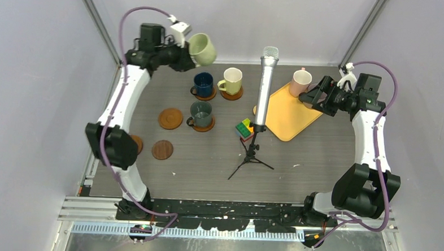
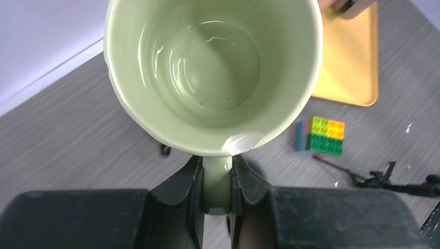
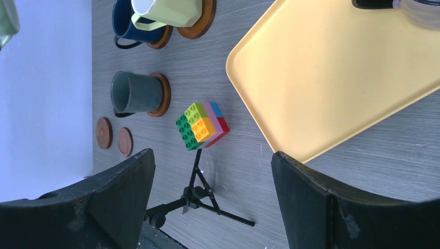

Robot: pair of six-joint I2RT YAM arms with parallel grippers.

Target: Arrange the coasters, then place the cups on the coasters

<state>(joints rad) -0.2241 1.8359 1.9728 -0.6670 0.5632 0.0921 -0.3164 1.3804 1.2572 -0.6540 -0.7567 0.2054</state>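
Next, my left gripper goes back and down to release the cup on the bare coaster beside the grey-green cup, below it and further back.
My left gripper [image 1: 184,53] is shut on the handle of the pale green cup [image 1: 202,49], held tilted in the air over the table's back left. In the left wrist view the fingers [image 2: 192,181] pinch the handle below the cup's mouth [image 2: 212,72]. The dark blue cup [image 1: 203,83], the cream-yellow cup [image 1: 231,79] and the dark grey-green cup [image 1: 201,113] each stand on a coaster. Two coasters [image 1: 170,118] [image 1: 162,149] lie bare, and a third [image 1: 136,143] is half hidden by the left arm. My right gripper [image 1: 312,99] is open beside the pink cup [image 1: 301,82].
A yellow tray [image 1: 285,114] lies at the right with the pink cup at its far corner. A silver microphone [image 1: 265,85] on a black tripod [image 1: 251,158] stands mid-table, next to a coloured brick block [image 1: 243,128]. Grey walls close in the table.
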